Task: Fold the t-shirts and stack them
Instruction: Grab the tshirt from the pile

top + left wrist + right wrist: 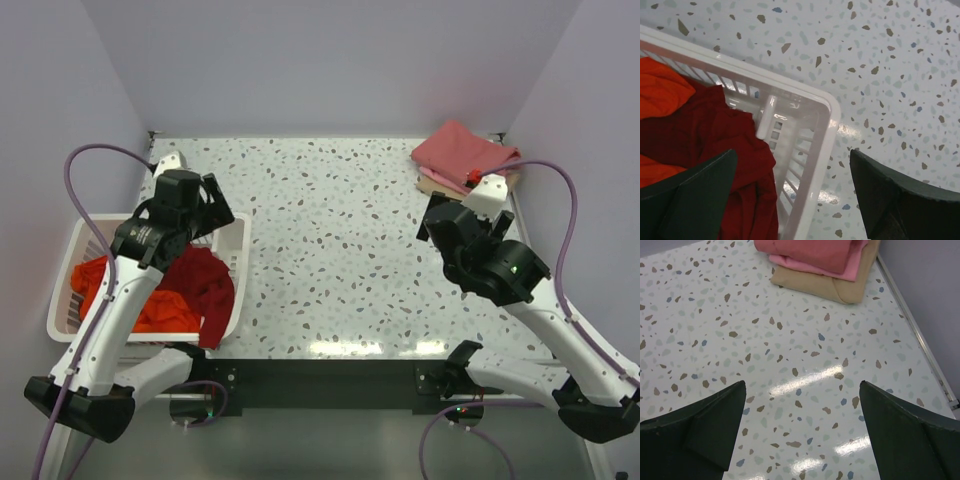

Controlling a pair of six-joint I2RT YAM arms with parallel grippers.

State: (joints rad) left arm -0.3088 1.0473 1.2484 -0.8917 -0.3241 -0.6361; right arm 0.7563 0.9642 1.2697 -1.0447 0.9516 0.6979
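Note:
My left gripper moves back and down into the basket next, onto the crimson t-shirt's side by the basket's rim (213,285), since the cloth there lies uncovered.
A dark crimson t-shirt (205,285) (710,145) lies crumpled in the white basket (240,260), one fold hanging over its near right rim. A bright orange-red t-shirt (155,310) (660,92) is bunched under and beside it. My left gripper (212,218) (792,152) hovers open over the basket's right corner, holding nothing. At the back right corner sits a folded stack: a rose-pink t-shirt (462,152) (810,252) on top, a tan one (815,285) below. My right gripper (437,220) (802,385) hangs open over bare table just in front of that stack.
The basket's rim (827,125) runs between my left fingers. Purple walls close the table at the back and both sides. A raised table edge (920,340) passes to the right of the right gripper. Speckled tabletop (330,240) spreads between the two arms.

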